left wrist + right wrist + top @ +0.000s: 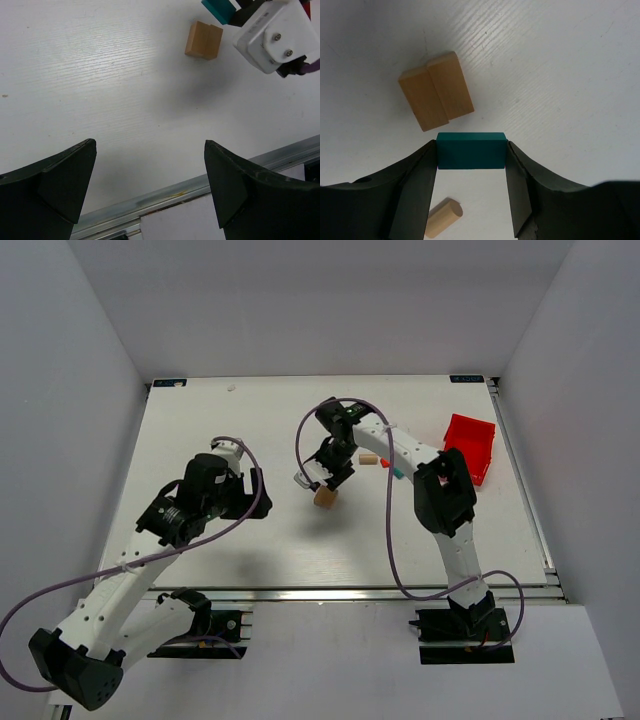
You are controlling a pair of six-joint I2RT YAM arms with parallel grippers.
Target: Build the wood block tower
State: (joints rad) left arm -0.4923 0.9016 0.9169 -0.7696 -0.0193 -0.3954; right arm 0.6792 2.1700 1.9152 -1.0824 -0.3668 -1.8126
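Observation:
My right gripper is holding the teal block (471, 150), which still hangs crooked beside the paired tan blocks, so it will next turn square over them and go down to release the block.
Two plain tan blocks sit side by side on the white table near the middle; they also show in the left wrist view (204, 40) and the right wrist view (436, 91). My right gripper (330, 475) is shut on a teal block (471, 150), held between its fingers just above the table, close beside the tan blocks. The teal block's edge also shows in the left wrist view (220, 9). A small red block (384, 462) lies partly hidden by the right forearm. My left gripper (252, 495) is open and empty (150, 185), left of the tan blocks.
A short tan cylinder (368, 458) lies on the table behind the right gripper, also seen in the right wrist view (444, 217). A red plastic bin (468, 445) stands at the right edge. A small teal piece (397, 473) lies by the red block. The table's metal front rail (165, 195) is below my left gripper.

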